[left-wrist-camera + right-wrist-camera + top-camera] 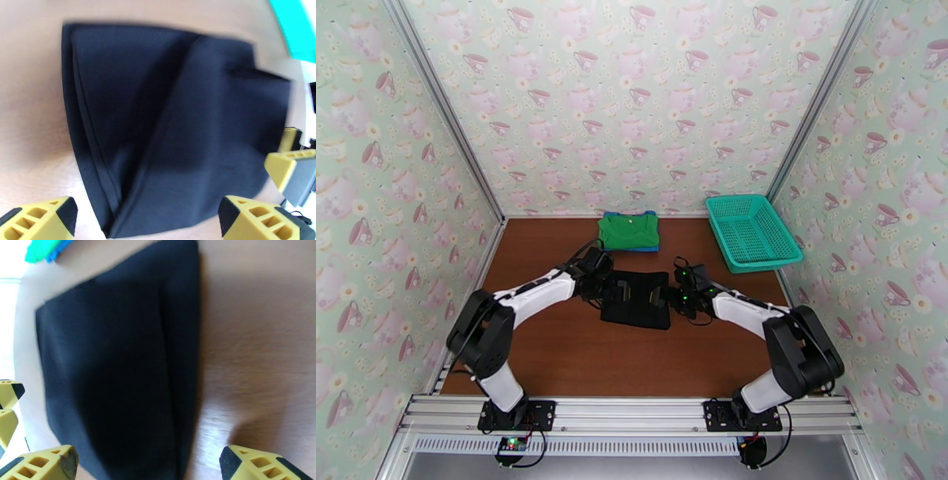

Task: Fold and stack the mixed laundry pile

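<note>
The left gripper comes down toward the right gripper next and closes on the black garment's long crease, which lies below it and gives a raised fold to pinch.
A folded black garment (636, 304) lies flat on the brown table, mid-table. My left gripper (618, 290) hovers over its left edge and my right gripper (663, 298) over its right edge. Both stand open with nothing held. Under the left gripper (146, 221), the left wrist view has the black garment (173, 130) showing fold creases. The right gripper (150, 463) spans the black garment's (118, 374) edge and bare table. At the back, a folded green shirt (630, 231) lies on a blue one (652, 247).
A teal lattice basket (750, 230) sits at the back right, close to the right wall. Patterned walls enclose the table on three sides. Bare brown tabletop (553, 355) stretches in front of the black garment.
</note>
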